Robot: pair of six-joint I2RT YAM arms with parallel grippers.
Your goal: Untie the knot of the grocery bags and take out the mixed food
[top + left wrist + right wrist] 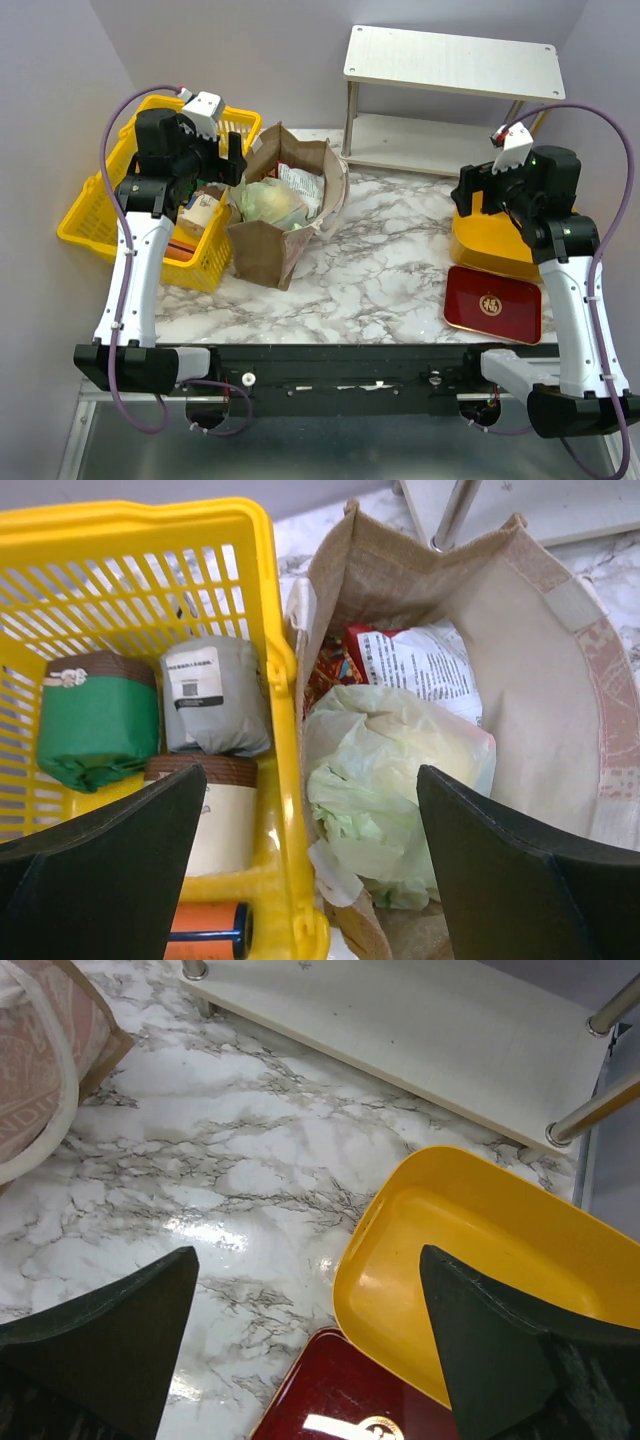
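Observation:
My left gripper should move to its right in the top view and down onto the crumpled folds of the pale green bag [268, 200] below.
The brown paper bag [262, 250] stands open left of the table's middle, next to the basket. The pale green plastic bag [268, 200] lies inside it, crumpled and bulging; it also shows in the left wrist view [390, 770]. Its knot is not clearly told from the folds. A red snack packet [335, 665] and a white printed packet [425, 660] lie behind it in the paper bag [540, 680]. My left gripper [233, 160] is open and empty, above the basket rim and the paper bag's edge [310, 778]. My right gripper [470, 195] is open and empty over the table [308, 1255].
A yellow mesh basket [95, 215] stands left, holding a green can [95, 720], a grey pack [210, 695], a carton [225, 820] and an orange item [200, 930]. A yellow tray [480, 1250] and red tray [340, 1400] lie right. A white shelf [450, 70] stands behind.

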